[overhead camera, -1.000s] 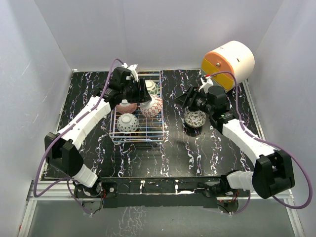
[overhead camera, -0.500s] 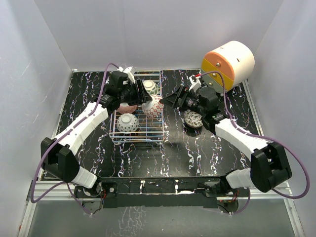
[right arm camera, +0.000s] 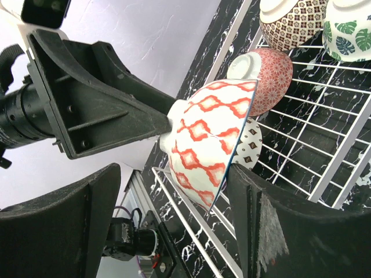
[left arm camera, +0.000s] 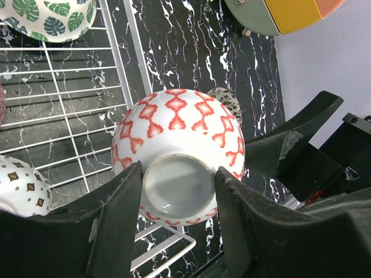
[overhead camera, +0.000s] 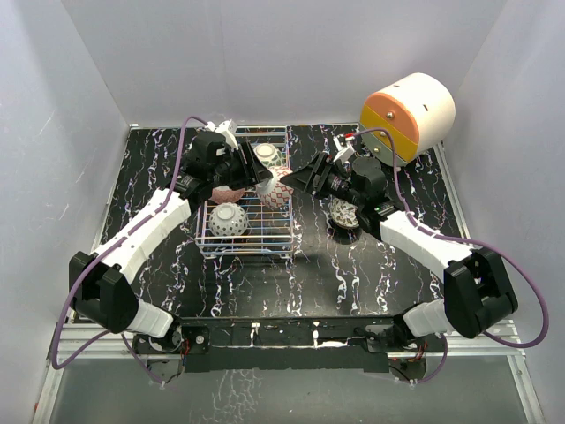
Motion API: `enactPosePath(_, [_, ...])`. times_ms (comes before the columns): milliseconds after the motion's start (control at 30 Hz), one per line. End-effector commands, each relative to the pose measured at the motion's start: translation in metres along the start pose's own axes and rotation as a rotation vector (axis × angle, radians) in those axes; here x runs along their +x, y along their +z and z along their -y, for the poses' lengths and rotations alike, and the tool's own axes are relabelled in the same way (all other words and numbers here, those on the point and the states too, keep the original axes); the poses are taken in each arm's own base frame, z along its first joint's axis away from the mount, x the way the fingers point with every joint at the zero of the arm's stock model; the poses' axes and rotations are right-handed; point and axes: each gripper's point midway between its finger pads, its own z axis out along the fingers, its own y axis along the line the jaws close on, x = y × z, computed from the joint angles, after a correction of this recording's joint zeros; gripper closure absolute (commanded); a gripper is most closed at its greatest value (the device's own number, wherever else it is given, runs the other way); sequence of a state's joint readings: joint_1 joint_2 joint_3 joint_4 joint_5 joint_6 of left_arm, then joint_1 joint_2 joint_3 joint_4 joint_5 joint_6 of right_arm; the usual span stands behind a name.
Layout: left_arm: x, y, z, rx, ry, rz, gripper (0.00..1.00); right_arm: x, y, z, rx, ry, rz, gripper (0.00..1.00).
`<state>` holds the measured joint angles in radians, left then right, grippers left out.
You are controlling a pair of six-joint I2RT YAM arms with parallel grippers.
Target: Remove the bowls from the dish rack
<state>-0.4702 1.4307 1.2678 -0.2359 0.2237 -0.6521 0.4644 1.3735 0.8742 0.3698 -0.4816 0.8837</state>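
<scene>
The tilted bowl's rim [overhead camera: 290,186] [right arm camera: 222,179] is already between my open fingers, so my right gripper will next move further in over it toward the left gripper, turning slightly, and close.
My left gripper [left arm camera: 178,191] is shut on the white foot ring of a white bowl with a red diamond pattern [left arm camera: 178,130]. It holds the bowl tilted above the right side of the wire dish rack [overhead camera: 247,231]. The bowl also shows in the top view [overhead camera: 277,187] and in the right wrist view [right arm camera: 210,139]. My right gripper [right arm camera: 179,226] is open, with its fingers on either side of the bowl's rim and the right finger close to the edge. A green-leaf bowl [overhead camera: 268,156], a pink bowl [overhead camera: 224,193] and a beige speckled bowl [overhead camera: 228,218] lie in the rack. A brown-patterned bowl [right arm camera: 290,20] shows at the rack's far end.
A black-and-white patterned bowl [overhead camera: 347,213] sits on the black marbled table [overhead camera: 353,274] right of the rack, under my right arm. The white-and-orange cylindrical drawer unit [overhead camera: 408,113] stands at the back right. White walls close in the table on three sides.
My right gripper has swung left from above the bowl on the table to the red-patterned bowl. My left gripper has raised that bowl a little and turned it toward the right gripper.
</scene>
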Motion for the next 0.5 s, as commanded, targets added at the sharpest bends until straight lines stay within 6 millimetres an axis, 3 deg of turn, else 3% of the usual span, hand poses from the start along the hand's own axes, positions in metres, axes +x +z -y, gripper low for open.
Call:
enactPosePath(0, [-0.021,-0.026,0.029,0.109,-0.003,0.092,0.75,-0.010,0.002,-0.026,-0.120,-0.021,0.036,0.25])
enactPosePath(467, [-0.023,-0.032,0.040,0.189,-0.040,0.147,0.74,-0.003,0.000,-0.051,-0.277,0.019,0.012,0.28])
